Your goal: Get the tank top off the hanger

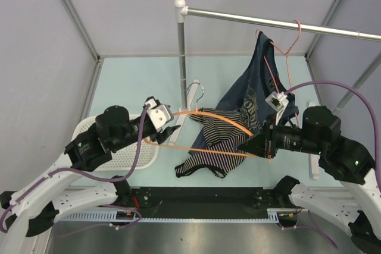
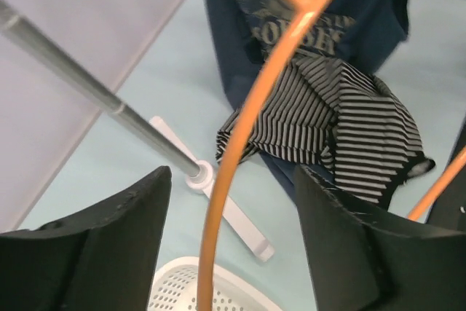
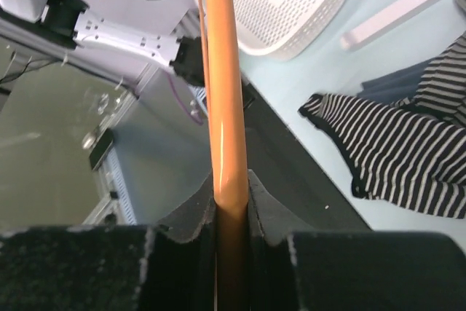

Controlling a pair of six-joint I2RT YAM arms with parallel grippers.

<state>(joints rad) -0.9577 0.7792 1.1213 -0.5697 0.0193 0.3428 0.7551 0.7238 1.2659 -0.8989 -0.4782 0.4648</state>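
The orange hanger point(image 1: 221, 118) in my right gripper should next go up and outward, hook on the bar's bare part point(image 1: 237, 17) and then be released there.
The orange hanger point(image 1: 221, 118) is held level above the table between my two grippers. The striped tank top point(image 1: 208, 160) is bunched beneath it, lying on the table. I cannot tell whether a strap still hangs on it. My right gripper point(image 1: 255, 145) is shut on the hanger's right end point(image 3: 226, 107), with the tank top point(image 3: 408, 151) to its left. My left gripper point(image 1: 174, 130) is open. The hanger's arm point(image 2: 240, 143) passes between its fingers without touching them, and the tank top point(image 2: 349, 121) lies beyond.
A navy T-shirt point(image 1: 256, 84) hangs on a pink wire hanger point(image 1: 286, 46) from the metal rail point(image 1: 268, 23). The rail's pole point(image 1: 181, 57) and white foot point(image 2: 240, 223) stand mid-table. A white perforated basket point(image 1: 119, 147) sits under the left arm.
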